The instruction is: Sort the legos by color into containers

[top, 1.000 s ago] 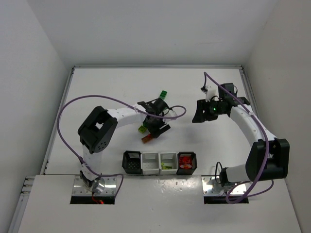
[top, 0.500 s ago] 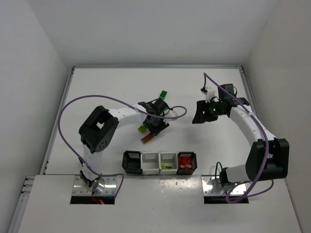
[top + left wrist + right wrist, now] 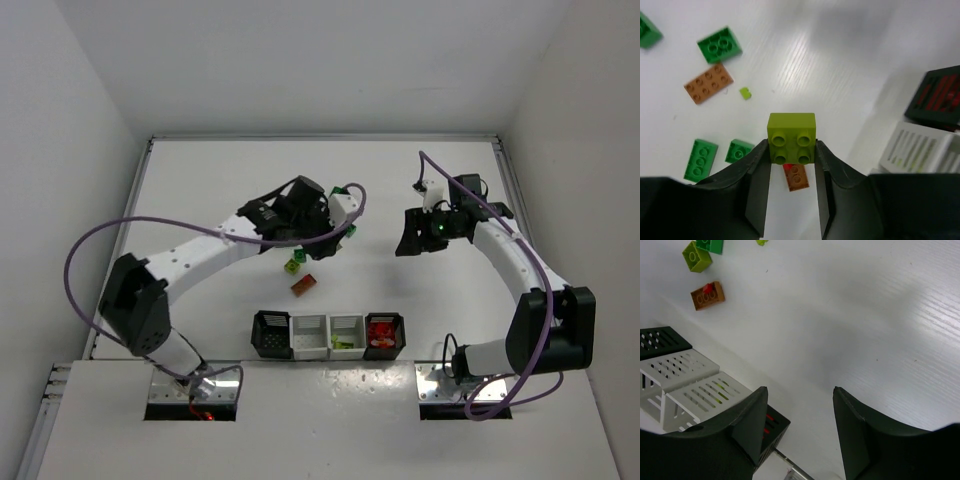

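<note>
The white bin with yellow-green pieces is closer to the robot's base than the left gripper is, so the left gripper should move back over that bin and release the same-colored lego there.
My left gripper (image 3: 791, 150) is shut on a yellow-green two-by-two lego (image 3: 791, 137), studs toward the camera, held above the table. Under it lies an orange-brown lego (image 3: 796, 176) with a small red piece (image 3: 788, 167) at its end. Dark green legos (image 3: 719, 45) (image 3: 701, 160) (image 3: 739, 150), an orange-brown plate (image 3: 708, 83) and a tiny yellow-green bit (image 3: 745, 93) are scattered on the table. In the top view the left gripper (image 3: 333, 240) hangs behind the containers (image 3: 328, 336). My right gripper (image 3: 799, 390) is open and empty, raised at the right (image 3: 415, 232).
The row runs black bin (image 3: 272, 335), white bin (image 3: 310, 337), white bin with yellow-green pieces (image 3: 347, 337), black bin with red pieces (image 3: 384, 335). A yellow-green lego (image 3: 293, 265) and the orange-brown one (image 3: 305, 285) lie just behind it. White walls enclose the table.
My left gripper closed on the yellow-green lego and lifted it, shifting back and right as the arm stretched out. The right arm stayed still.
</note>
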Available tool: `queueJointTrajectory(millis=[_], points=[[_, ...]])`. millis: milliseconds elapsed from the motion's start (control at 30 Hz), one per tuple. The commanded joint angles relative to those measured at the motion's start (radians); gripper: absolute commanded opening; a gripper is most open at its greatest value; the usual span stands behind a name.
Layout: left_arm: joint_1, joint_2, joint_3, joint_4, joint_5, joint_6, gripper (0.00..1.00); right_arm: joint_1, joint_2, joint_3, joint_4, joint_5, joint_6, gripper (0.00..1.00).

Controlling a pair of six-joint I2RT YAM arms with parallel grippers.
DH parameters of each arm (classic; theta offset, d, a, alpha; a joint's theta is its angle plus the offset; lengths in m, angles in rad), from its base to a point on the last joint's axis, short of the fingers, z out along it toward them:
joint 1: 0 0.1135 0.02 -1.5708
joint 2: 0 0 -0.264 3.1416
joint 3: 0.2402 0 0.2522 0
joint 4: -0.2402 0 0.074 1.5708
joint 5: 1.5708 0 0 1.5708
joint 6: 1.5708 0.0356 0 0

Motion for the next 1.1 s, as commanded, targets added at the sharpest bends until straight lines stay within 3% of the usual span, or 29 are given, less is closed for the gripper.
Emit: queueJointTrajectory(millis=[0,133,333,567,733,833,1067], points=[[-0.032,-0.101,-0.001,-0.006,0.145,-0.007,0.23,-0.003,-0.021,0.011,0.024,-0.025,-0.011,0.56],[-0.176,-0.160,-0.010,-0.123,0.222,0.079,0.23,-0.003,-0.012,0.011,0.024,-0.034,-0.011,0.56],[-0.405,-0.201,-0.077,-0.169,0.192,0.127,0.23,0.006,0.008,0.020,0.024,-0.034,-0.011,0.56],[-0.481,-0.158,-0.077,-0.180,0.133,0.136,0.26,0.006,0.008,0.020,0.024,-0.025,-0.021,0.56],[-0.535,-0.149,-0.116,-0.158,0.035,0.136,0.51,0.006,0.008,0.020,0.024,-0.025,-0.021,0.56],[-0.535,-0.149,-0.116,-0.138,-0.040,0.124,0.58,0.006,0.008,0.020,0.015,-0.036,-0.030,0.56],[-0.460,-0.150,-0.088,-0.069,-0.192,0.037,0.60,0.017,0.027,0.031,0.006,-0.045,-0.039,0.56]])
